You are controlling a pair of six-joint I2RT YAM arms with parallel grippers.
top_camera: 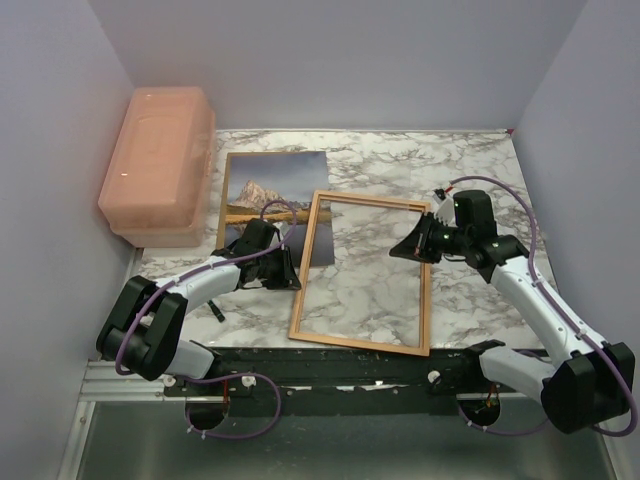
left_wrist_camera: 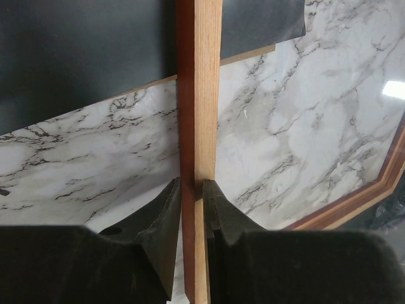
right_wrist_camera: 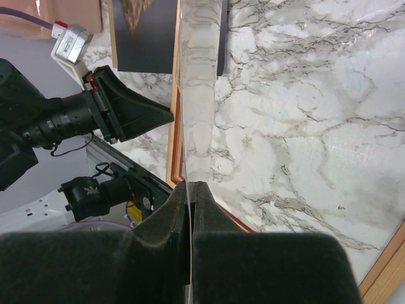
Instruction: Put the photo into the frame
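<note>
The pane's edge is still raised, so my right gripper needs to bring it down toward the frame's opening (top_camera: 405, 283) (right_wrist_camera: 342, 244), beside the frame's ungripped long bar, which is below the gripper, and let go.
The frame (top_camera: 362, 342) lies mid-table with its light wood back up. My left gripper (top_camera: 290, 266) is shut on its left rail (left_wrist_camera: 200, 95), which shows red-orange on one side. My right gripper (top_camera: 408, 248), over the frame's right part, is shut on the edge of the clear pane (right_wrist_camera: 199, 95). The pane reaches out from the jaws across the frame's opening, toward the left rail (right_wrist_camera: 171, 145). The photo (top_camera: 278, 195), a mountain mirrored in a lake, lies face up on a brown backing board (top_camera: 224, 200) behind the left gripper. Its dark lower part (left_wrist_camera: 82, 44) shows in the left wrist view.
A pink translucent lidded box (top_camera: 158, 160) stands at the far left against the wall. Grey walls close in the marble table (top_camera: 480, 190) on three sides. The black mounting rail (top_camera: 360, 370) runs along the near edge.
</note>
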